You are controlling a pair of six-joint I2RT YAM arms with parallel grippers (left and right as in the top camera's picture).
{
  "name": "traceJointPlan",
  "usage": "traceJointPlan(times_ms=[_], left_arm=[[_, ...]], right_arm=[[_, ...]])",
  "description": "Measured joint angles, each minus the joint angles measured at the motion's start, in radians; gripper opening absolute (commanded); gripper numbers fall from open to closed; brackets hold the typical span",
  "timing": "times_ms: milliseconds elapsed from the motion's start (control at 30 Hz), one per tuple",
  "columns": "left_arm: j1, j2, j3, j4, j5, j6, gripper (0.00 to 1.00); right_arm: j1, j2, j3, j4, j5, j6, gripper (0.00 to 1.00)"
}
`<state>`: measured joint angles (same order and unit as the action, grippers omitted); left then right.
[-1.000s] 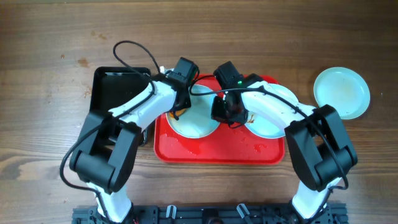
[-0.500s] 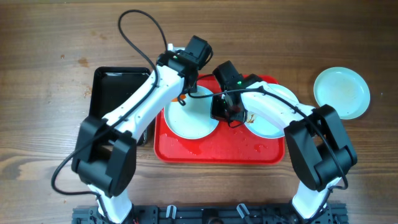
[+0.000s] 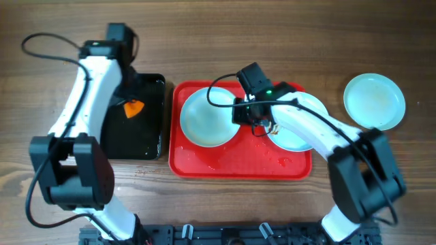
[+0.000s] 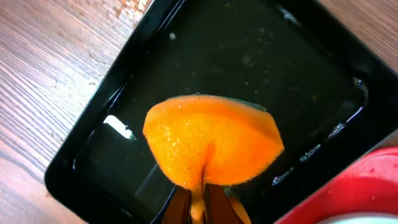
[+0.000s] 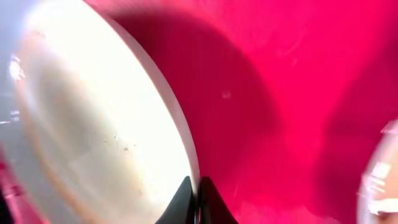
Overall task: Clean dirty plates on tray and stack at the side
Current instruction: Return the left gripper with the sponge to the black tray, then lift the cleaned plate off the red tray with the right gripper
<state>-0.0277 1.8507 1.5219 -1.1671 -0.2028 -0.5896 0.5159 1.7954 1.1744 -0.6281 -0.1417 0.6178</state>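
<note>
My right gripper lifts the pale plate to its right in the overhead view next, since the third plate (image 3: 374, 101) sits that way. It then lowers the pale plate on top and releases.
The red tray (image 3: 238, 163) holds two pale plates. My right gripper (image 3: 242, 112) is shut on the right rim of the left plate (image 3: 204, 119), which is tilted up off the tray; in the right wrist view the plate (image 5: 93, 124) stands on edge between the fingers (image 5: 196, 202) over the tray (image 5: 298, 93). The second plate (image 3: 300, 133) lies partly under the right arm. A third plate (image 3: 374, 101) sits on the table at the right. My left gripper (image 3: 129, 109) is shut on an orange sponge (image 4: 211, 146) over the black tray (image 4: 273, 68).
The black tray (image 3: 146, 136) sits left of the red tray, wet and glossy, with some water in it. Water drops lie on the red tray's front part (image 3: 218, 162). Bare wooden table (image 3: 54, 163) surrounds both trays.
My left arm has swung left with the sponge, from the left plate on the red tray to above the black tray. My right gripper keeps hold of the plate rim.
</note>
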Motion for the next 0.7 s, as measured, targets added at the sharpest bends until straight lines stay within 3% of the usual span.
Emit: traceJointPlan(times_ms=[267, 533, 700], left_arm=[[0.010, 0.000, 0.000, -0.009, 0.077, 0.047, 0.04], [0.010, 0.000, 0.000, -0.012, 0.082, 0.054, 0.04], [0.010, 0.000, -0.012, 0.007, 0.084, 0.058, 0.04]], right_arm=[[0.000, -0.198, 0.000, -0.119, 0.188, -0.067, 0.05], [0.000, -0.204, 0.001, -0.161, 0.477, -0.207, 0.05], [0.000, -0.204, 0.113, -0.198, 0.615, -0.299, 0.04]])
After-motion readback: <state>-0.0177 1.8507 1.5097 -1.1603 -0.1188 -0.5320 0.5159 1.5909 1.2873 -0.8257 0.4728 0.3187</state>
